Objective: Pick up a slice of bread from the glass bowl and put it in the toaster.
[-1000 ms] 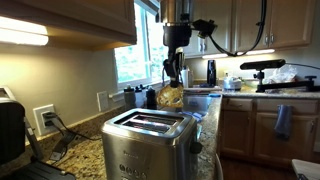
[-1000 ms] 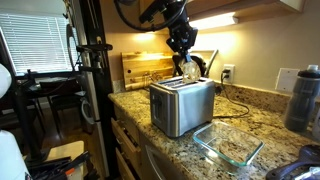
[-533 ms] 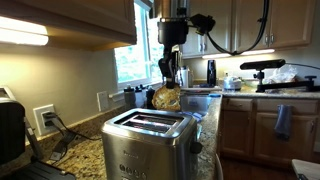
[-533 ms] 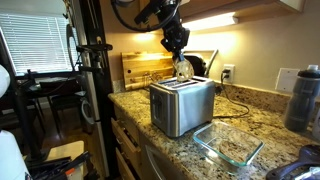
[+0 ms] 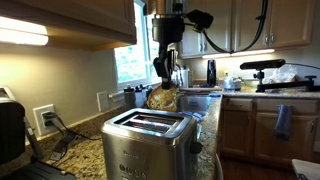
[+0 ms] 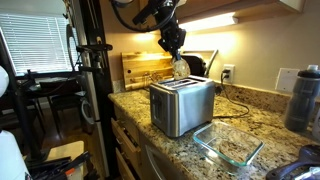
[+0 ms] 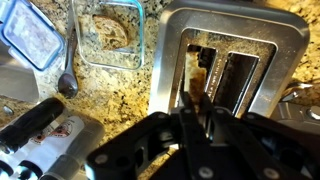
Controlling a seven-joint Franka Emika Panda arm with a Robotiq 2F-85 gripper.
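The slot farther from the bowl is empty, so I should move my gripper to the right in the wrist view, then lower the slice and let it go there.
The brushed steel toaster (image 5: 150, 148) stands on the granite counter, with two long top slots. It also shows in an exterior view (image 6: 182, 104) and in the wrist view (image 7: 235, 55). My gripper (image 5: 163, 78) (image 6: 177, 50) is shut on the slice of bread (image 5: 162, 99) (image 6: 180, 68), which hangs tan and rounded below the fingers, above the toaster's top. In the wrist view my gripper (image 7: 196, 118) is over the slots, with the slice of bread (image 7: 198, 82) seen edge-on between the fingers. The glass bowl (image 6: 228, 144) (image 7: 84, 52) sits beside the toaster.
A black appliance (image 5: 10, 130) stands at the counter's near end. A wooden board (image 6: 148, 67) leans on the wall behind the toaster. A dark bottle (image 6: 303, 95) stands past the bowl. A loose lid (image 7: 33, 35) and a spoon (image 7: 66, 82) lie near the bowl.
My gripper has carried the bread slice a little sideways, to a spot over the toaster's top. The toaster and bowl have not moved.
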